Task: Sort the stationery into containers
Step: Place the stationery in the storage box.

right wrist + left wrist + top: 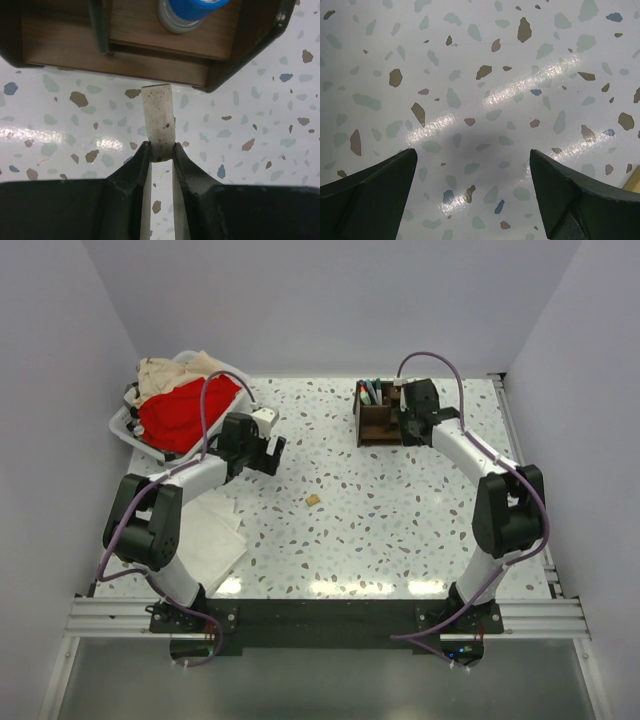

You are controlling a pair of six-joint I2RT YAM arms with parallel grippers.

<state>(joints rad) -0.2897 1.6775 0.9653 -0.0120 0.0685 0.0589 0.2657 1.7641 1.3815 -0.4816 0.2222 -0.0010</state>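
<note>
I need to move my right gripper outward and down and let go of the eraser in the organizer's empty front corner (pixel 194 69), next to the blue-capped jar (pixel 192 10).
My right gripper (pixel 404 412) (pixel 162 151) is shut on a white, dirt-speckled eraser (pixel 159 117), a flat slab sticking out past the fingertips. It hangs just beside the dark brown wooden organizer (pixel 377 425) (pixel 125 56). Pens (pixel 372 392) stand in the organizer's back compartments, and the right wrist view shows a blue-capped jar (pixel 192 10) and a dark divider (pixel 98 27) inside. A small tan eraser (pixel 313 500) lies on the table's middle. My left gripper (pixel 266 445) (pixel 472 150) stands wide open over bare speckled table, nothing between its fingers.
A white basket (pixel 128 425) with red and beige clothes sits at the back left, close to the left gripper. A white folded cloth (pixel 215 535) lies beside the left arm's base. A tan corner (pixel 634 181) shows at the left wrist view's right edge.
</note>
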